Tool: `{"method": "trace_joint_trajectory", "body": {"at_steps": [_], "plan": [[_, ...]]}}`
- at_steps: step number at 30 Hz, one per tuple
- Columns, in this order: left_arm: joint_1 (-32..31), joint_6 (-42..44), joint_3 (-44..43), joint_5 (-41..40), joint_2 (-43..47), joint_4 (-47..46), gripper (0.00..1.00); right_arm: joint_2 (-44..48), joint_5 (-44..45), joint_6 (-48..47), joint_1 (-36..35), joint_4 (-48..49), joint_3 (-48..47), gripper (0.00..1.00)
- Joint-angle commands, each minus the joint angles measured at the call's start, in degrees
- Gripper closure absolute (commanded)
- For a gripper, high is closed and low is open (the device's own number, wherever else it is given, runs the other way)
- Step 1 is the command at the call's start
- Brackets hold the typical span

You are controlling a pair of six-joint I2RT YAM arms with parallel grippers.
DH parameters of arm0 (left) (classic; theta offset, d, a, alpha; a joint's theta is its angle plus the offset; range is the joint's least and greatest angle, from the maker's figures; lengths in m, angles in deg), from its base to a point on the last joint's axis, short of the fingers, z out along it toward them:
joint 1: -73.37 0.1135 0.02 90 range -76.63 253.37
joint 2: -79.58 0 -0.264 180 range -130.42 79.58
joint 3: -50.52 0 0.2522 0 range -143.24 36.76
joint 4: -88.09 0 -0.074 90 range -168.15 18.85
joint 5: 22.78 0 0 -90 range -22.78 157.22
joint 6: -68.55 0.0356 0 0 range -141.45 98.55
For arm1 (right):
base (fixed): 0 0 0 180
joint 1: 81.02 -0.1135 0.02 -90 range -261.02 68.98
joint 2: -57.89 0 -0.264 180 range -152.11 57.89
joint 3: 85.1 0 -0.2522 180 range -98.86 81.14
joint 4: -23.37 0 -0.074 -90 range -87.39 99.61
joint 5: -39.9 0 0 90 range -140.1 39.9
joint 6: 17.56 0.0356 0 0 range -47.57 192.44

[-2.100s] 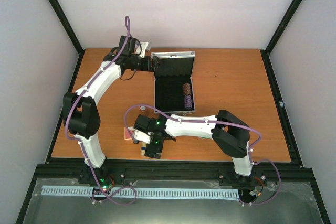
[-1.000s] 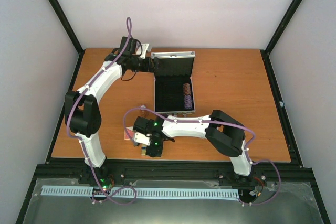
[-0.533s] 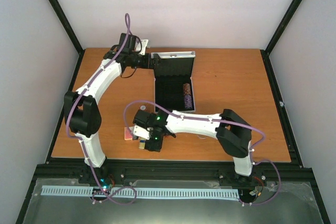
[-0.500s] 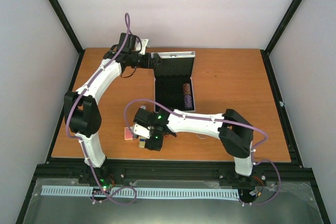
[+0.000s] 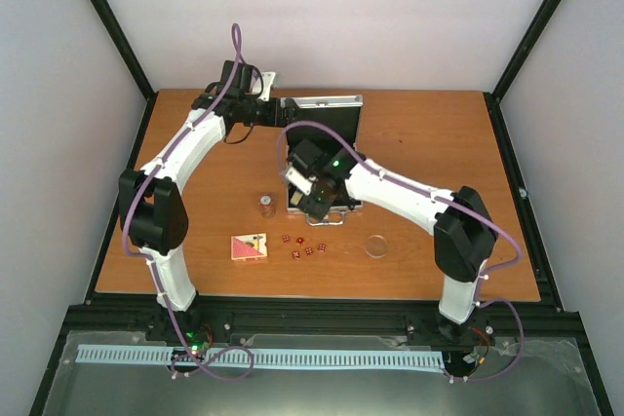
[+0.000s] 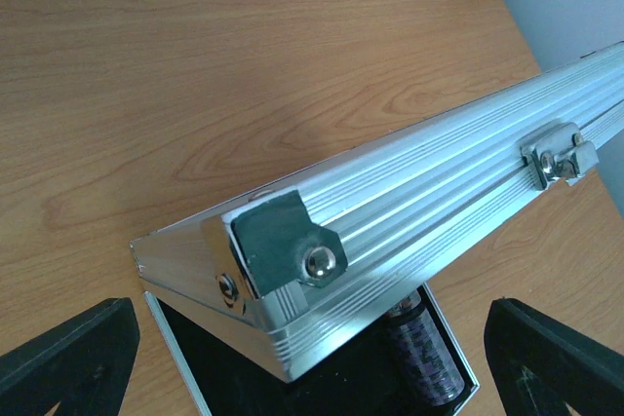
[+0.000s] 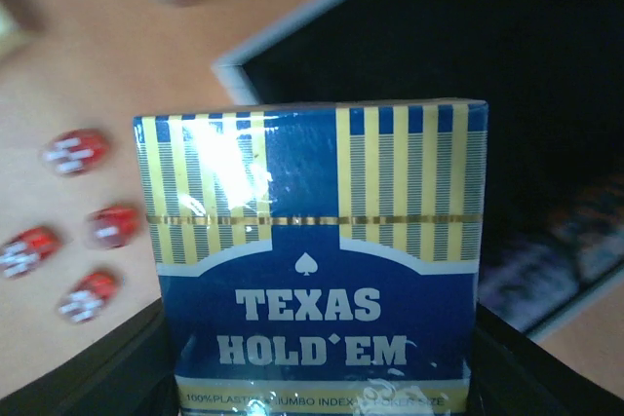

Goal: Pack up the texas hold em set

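Observation:
I should move my right gripper outward and down next to release the blue card deck, as the case's bare black lining beside the chip stack is outward of and below the gripper's fingers.
In the top view my right gripper [image 5: 317, 204] hangs over the near end of the open silver case [image 5: 336, 101]. It is shut on a blue "Texas Hold'em" card deck [image 7: 312, 270], held upright between the fingers [image 7: 97, 377]. A red card deck [image 5: 249, 246], several small red dice [image 5: 302, 246], a clear round disc [image 5: 376, 245] and a short chip stack [image 5: 265, 205] lie on the table. My left gripper [image 5: 281, 114] is open at the raised lid's corner [image 6: 283, 250]. Two chip stacks [image 6: 424, 358] lie in the black lining.
The orange table ends in a black frame rail [image 5: 312, 311] at the front. Grey walls enclose the back and both sides. The lid's latch [image 6: 558, 155] shows along its ribbed edge.
My right arm has swung from the table's front left up to the case with the blue deck in its grip. That uncovered the dice, the disc and the loose chip stack. The left arm stayed put.

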State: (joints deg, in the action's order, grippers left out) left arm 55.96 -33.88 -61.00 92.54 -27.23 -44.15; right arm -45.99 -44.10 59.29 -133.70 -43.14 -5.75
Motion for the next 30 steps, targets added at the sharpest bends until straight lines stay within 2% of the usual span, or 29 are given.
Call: {"method": "trace_joint_trajectory", "body": {"at_steps": [1, 11, 15, 23, 30], "plan": [[-0.3, -0.3, -1.4, 0.9, -0.3, -0.1, 0.00, -2.6, 4.7, 2.1, 6.6, 4.0, -3.8, 0.67], [-0.3, -0.1, -1.5, -0.1, -0.9, -0.1, 0.00, -12.2, 5.6, 2.2, 10.6, 8.2, -11.8, 0.65], [-0.4, 0.0, -1.6, -0.3, -1.3, -0.2, 0.00, -13.2, 6.7, -5.0, 10.8, 11.6, -10.1, 0.62], [-0.3, 0.5, -2.1, -0.7, -2.9, 0.3, 0.00, -15.3, 8.4, -16.2, 14.0, 15.6, -10.3, 0.62], [-0.3, 0.5, -3.5, -0.6, -5.0, 0.8, 0.00, -19.1, 6.2, -19.0, 15.6, 15.1, -12.3, 0.59]]}}
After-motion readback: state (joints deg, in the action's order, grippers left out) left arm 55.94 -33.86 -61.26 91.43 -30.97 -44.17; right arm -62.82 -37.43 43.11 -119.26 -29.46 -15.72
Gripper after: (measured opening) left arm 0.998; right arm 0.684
